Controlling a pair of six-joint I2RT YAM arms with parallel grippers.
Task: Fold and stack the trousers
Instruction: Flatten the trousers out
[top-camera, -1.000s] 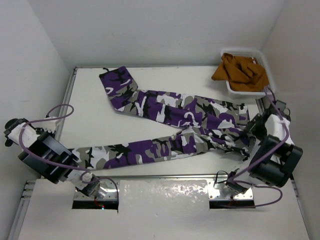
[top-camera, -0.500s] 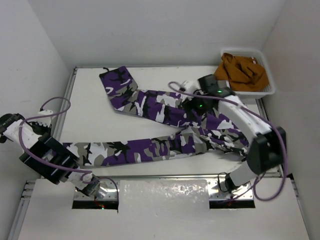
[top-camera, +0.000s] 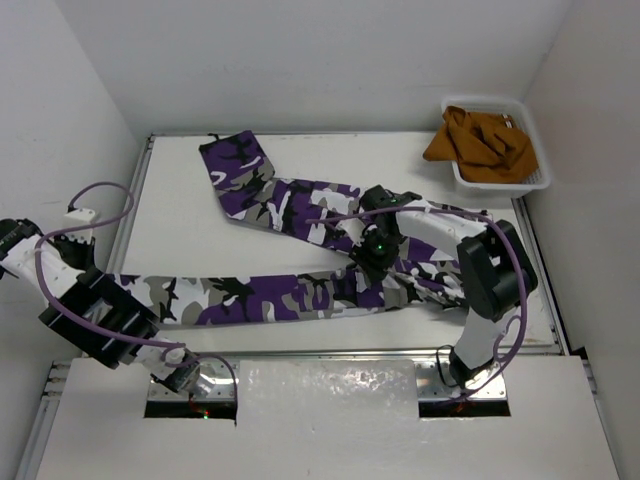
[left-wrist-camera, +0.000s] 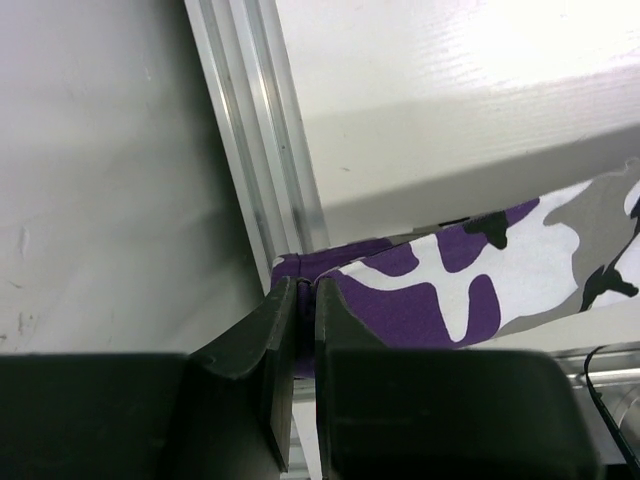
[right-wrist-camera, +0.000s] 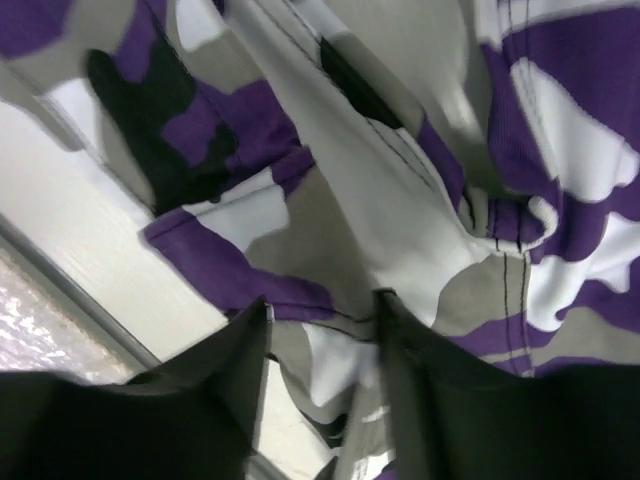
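Observation:
My left gripper will lift the front leg's hem next, carry it outward and let go while still above the tabletop (top-camera: 133, 264) (left-wrist-camera: 345, 212) beside the bar, because that leg is near the tabletop's front edge.
The camouflage trousers (top-camera: 300, 295) lie spread on the white table. One leg runs to the far left corner and the other runs left along the front edge. My left gripper (top-camera: 105, 288) sits at the end of the front leg, mostly hidden under its arm. In the left wrist view my left gripper (left-wrist-camera: 300, 290) is shut on the purple hem of the trousers (left-wrist-camera: 450, 290) beside the table's side rail. My right gripper (top-camera: 372, 250) is down on the crotch area. In the right wrist view my right gripper (right-wrist-camera: 320, 310) is open, with bunched trouser fabric (right-wrist-camera: 400, 180) between the jaws.
A white tray (top-camera: 490, 102) at the far right corner holds a plain orange-brown garment (top-camera: 480, 145). An aluminium rail (left-wrist-camera: 250, 150) runs along the table's left edge, with a grey wall beyond it. White walls close in the table on three sides.
My right arm has swung from the right edge across the trousers to the crotch. The front leg's end has been drawn further left by my left gripper.

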